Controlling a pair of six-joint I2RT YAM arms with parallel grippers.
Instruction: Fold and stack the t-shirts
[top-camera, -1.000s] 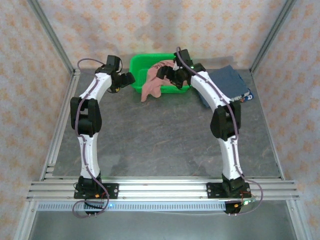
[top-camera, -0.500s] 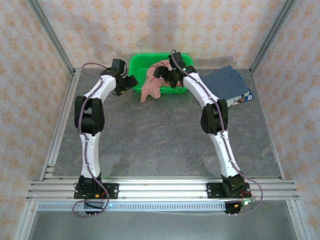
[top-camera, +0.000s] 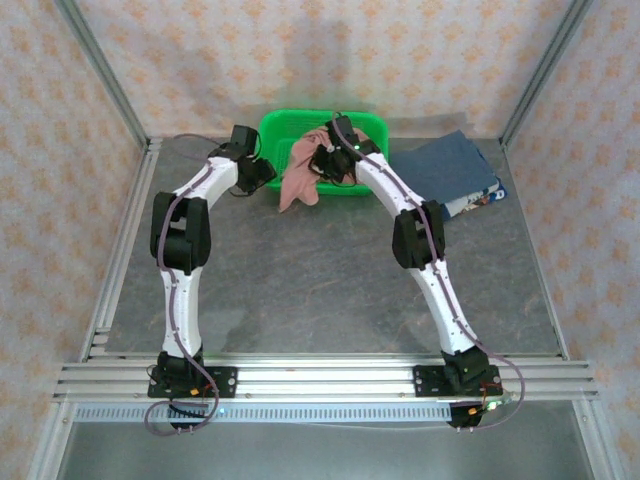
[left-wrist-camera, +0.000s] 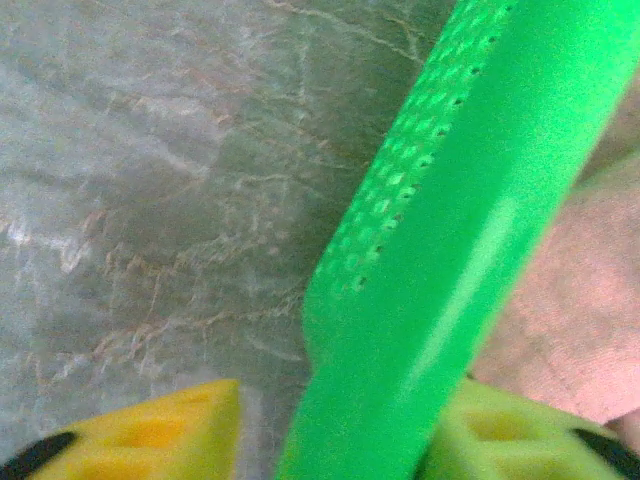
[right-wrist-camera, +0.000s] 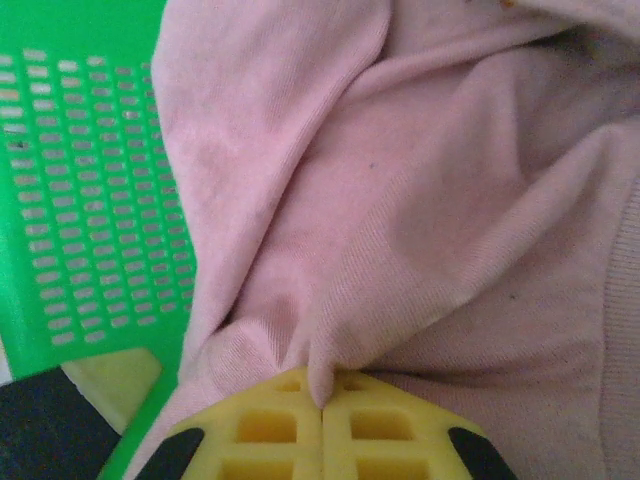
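The bare tabletop back from the gripper has room for the t-shirt, so my right gripper should next lift the fold up out of the basket and let it go there.
The salmon-pink t-shirt (top-camera: 298, 182) lies bunched in the green basket and hangs over its front wall onto the table. My right gripper (top-camera: 326, 160) is down in the basket, shut on a pinched fold of that pink t-shirt (right-wrist-camera: 420, 200), which runs between the yellow fingers (right-wrist-camera: 270, 425) of the gripper (right-wrist-camera: 321, 395). The slate-blue t-shirt (top-camera: 445, 163) lies folded at the back right. My left gripper (top-camera: 262, 172) stands astride the basket's left wall (left-wrist-camera: 450, 250), jaws open, with a strip of table between the left finger (left-wrist-camera: 160, 430) and the wall.
The green mesh basket (top-camera: 272, 128) stands at the back middle against the wall. A printed flat item (top-camera: 482, 199) sticks out under the blue t-shirt. Aluminium frame posts rise at both back corners. The grey table (top-camera: 320, 270) spreads out in front.
Both grippers moved in toward the basket. The right gripper shut on the pink t-shirt. The left gripper's jaws narrowed around the basket's left wall.
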